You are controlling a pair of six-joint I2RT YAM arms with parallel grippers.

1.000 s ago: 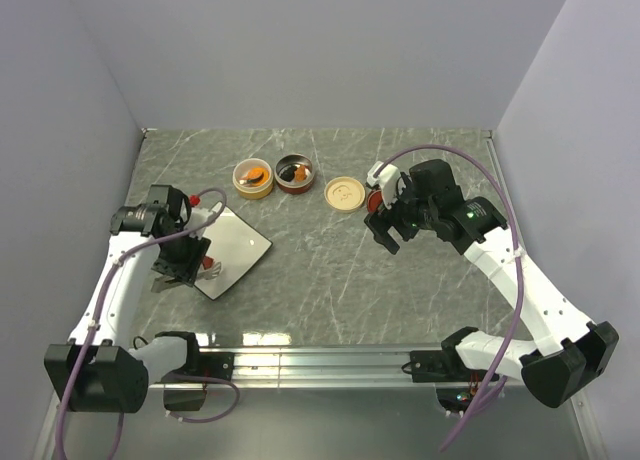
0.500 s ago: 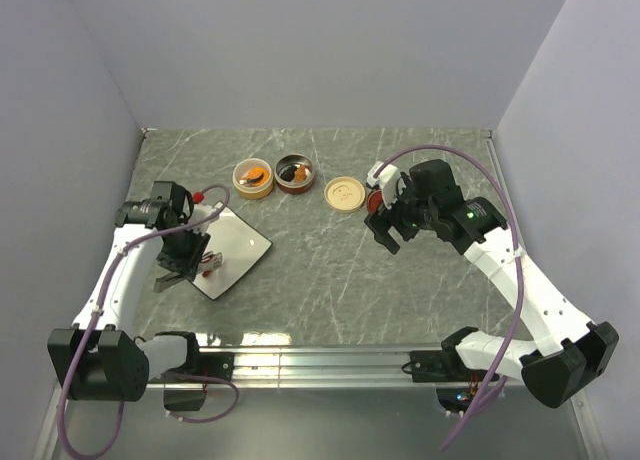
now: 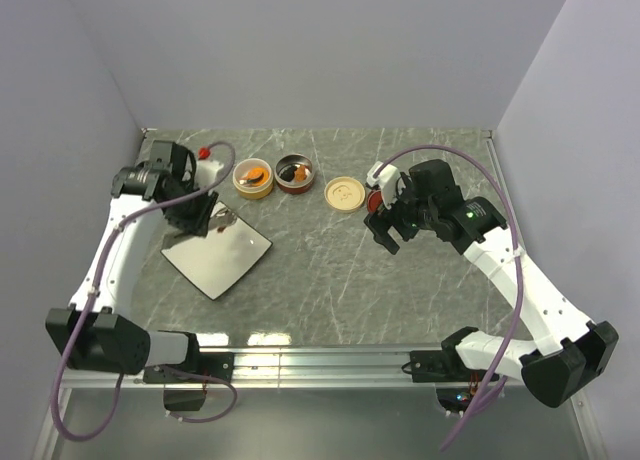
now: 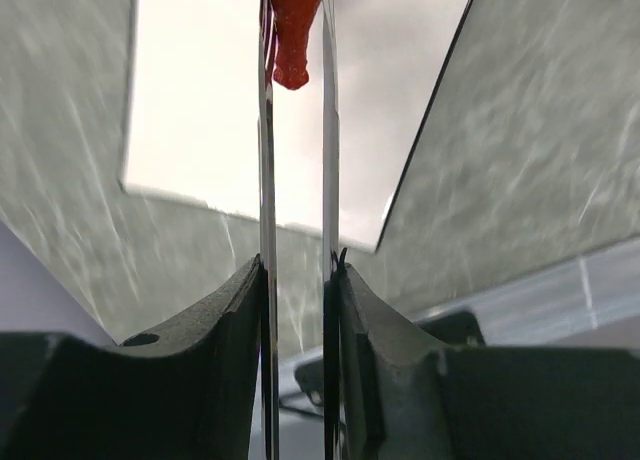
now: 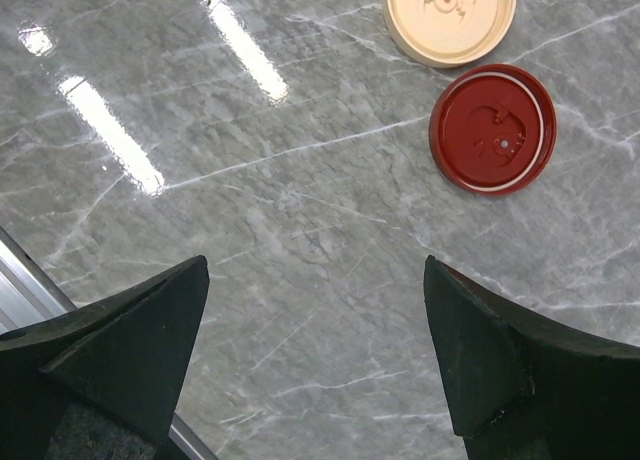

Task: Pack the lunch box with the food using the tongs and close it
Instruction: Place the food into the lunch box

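I need to move my left gripper outward and to the right in the top view, over the dark red tub [image 3: 294, 174], to let the tongs spread and drop the red drumstick.
My left gripper [image 4: 297, 280] is shut on the silver tongs [image 4: 266, 180], squeezing their two arms nearly parallel. The tongs pinch a red drumstick [image 4: 293, 30] at their tips, above the white plate [image 4: 200, 100]. From above, the left gripper [image 3: 195, 218] hangs over the plate's [image 3: 220, 260] far corner, the tongs' tip [image 3: 224, 218] pointing right. The lunch box tubs stand behind: a cream tub [image 3: 253, 177] holding orange food and a dark red tub [image 3: 294, 174] holding dark and orange bits. My right gripper [image 5: 315, 270] is open and empty over bare table.
The cream lid [image 3: 345, 193] and the red lid [image 5: 493, 128] lie flat on the marble table, just left of the right gripper [image 3: 385, 225]. The cream lid [image 5: 450, 15] lies beyond the red one in the right wrist view. Grey walls enclose the table.
My left arm has swung back and up from the plate's near-left side to its far corner, the tongs squeezing tighter on the drumstick. The right arm has not moved.
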